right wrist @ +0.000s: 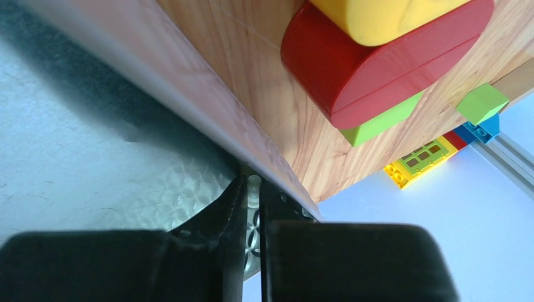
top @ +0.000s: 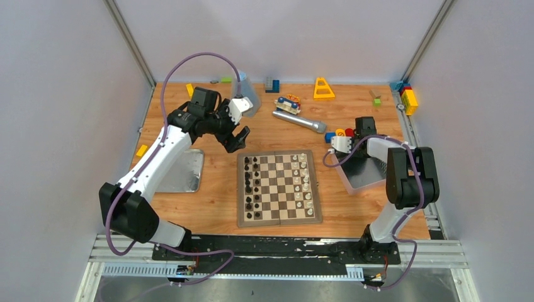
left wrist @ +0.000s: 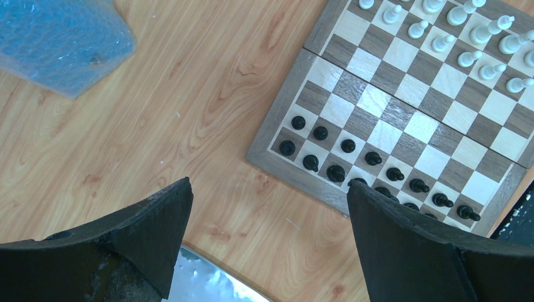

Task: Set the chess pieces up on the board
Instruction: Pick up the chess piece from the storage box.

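Observation:
The board's middle squares are empty, so my right gripper should next rise from the plastic storage box point(top: 362, 173), move left in the top view and go down onto them to release the chess piece.
The wooden board point(top: 279, 187) lies in the middle of the table, with black pieces point(top: 251, 185) in its left columns and white pieces point(top: 304, 179) in its right columns. In the left wrist view the board point(left wrist: 283, 116) shows at upper right with white pieces point(left wrist: 469, 38) and black ones point(left wrist: 348, 146). My left gripper point(top: 238, 139) is open and empty, above bare wood just left of the board's far left corner. My right gripper point(right wrist: 253, 189) is down inside the plastic storage box, shut on a small white chess piece point(right wrist: 253, 184) against the storage box's wall point(right wrist: 189, 107).
A flat metal lid point(top: 182, 171) lies left of the board. A bubble-wrap bag point(left wrist: 60, 41), a silver cylinder point(top: 298, 119), a yellow triangle point(top: 323, 88) and toy bricks point(top: 409, 99) lie along the far side. Red and yellow blocks point(right wrist: 378, 56) sit by the storage box.

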Controlling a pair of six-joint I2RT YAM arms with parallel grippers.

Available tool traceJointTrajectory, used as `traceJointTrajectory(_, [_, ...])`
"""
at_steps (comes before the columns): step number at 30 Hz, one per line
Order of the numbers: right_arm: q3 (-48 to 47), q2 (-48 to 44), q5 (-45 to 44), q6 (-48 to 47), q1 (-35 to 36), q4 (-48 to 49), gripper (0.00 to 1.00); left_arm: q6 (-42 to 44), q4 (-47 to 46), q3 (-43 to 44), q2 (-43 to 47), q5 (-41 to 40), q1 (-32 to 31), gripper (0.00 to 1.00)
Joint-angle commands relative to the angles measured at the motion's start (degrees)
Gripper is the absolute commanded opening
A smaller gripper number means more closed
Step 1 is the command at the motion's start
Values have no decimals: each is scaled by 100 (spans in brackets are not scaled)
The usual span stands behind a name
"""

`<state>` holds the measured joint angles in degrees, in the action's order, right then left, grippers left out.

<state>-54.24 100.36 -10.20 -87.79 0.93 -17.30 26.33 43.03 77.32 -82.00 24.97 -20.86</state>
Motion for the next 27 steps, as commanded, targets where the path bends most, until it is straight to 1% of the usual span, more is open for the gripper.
traceJointTrajectory(1, [147,-78,200,34,-40,-120,4,57,-22,200,40,27,38,100])
traceJointTrajectory(3, [99,-176,293,177,-45,-347,0,57,-22,204,47,33,38,100])
traceJointTrajectory(9, [-429,-429,899,914,-41,-1443,0,47,-17,226,43,75,38,100])
traceJointTrajectory(13, [-872,-571,1635,1528,-47,-2192,0,52,-11,235,48,95,38,100])
traceJointTrajectory(16, [-978,-873,2240,1912,-292,-2532,0,71,-20,228,67,126,38,100])
traceJointTrajectory(19, [-1087,-1293,3059,2297,-408,-2867,0,91,-62,208,114,136,38,100])
traceJointTrajectory(22, [-1117,-1855,4175,2707,-427,-3259,0,83,-170,162,166,128,38,100])
traceJointTrajectory(25, [-873,-2317,5439,2993,-328,-3444,0,92,-280,101,236,133,38,100])
traceJointTrajectory(27, [-583,-2599,6030,3062,-144,-3442,0,139,-354,82,276,175,38,100])
